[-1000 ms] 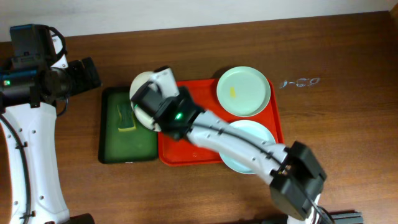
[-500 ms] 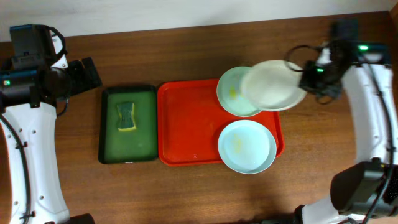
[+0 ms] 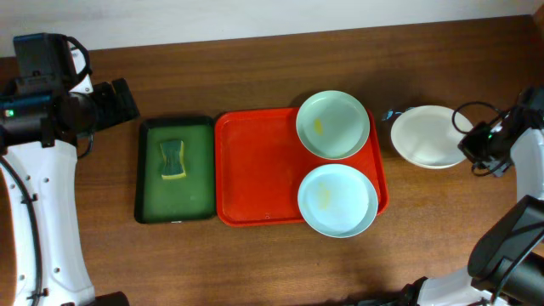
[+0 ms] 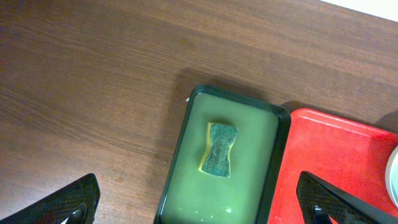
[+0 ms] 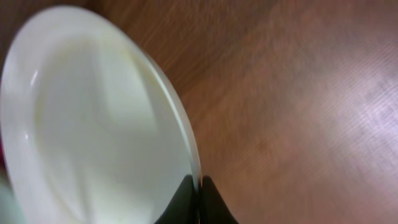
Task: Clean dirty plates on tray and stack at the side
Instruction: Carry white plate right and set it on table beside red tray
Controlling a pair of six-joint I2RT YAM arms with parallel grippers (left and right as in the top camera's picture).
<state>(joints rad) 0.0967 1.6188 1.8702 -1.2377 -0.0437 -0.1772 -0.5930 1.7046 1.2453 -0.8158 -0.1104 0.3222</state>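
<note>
I will lower my right gripper gently toward the tray next and release the white plate on the bare wood beside the red tray, because that wood is free.
The red-orange tray holds two pale mint-blue plates with yellow smears, one at its back right and one at its front right. The white plate is to the right of the tray, low over the table. My right gripper is shut on its right rim; the right wrist view shows the fingers pinching the white plate's edge. My left gripper is open, high above the green tray, with the red tray's corner at the right.
A dark green tray with a sponge sits left of the red tray; it also shows in the left wrist view with the sponge. Bare wood lies around the white plate. Faint marks are on the table behind it.
My right arm carried the white plate from above the green tray's right edge, across the red tray, to the table right of it. The left arm has not moved.
</note>
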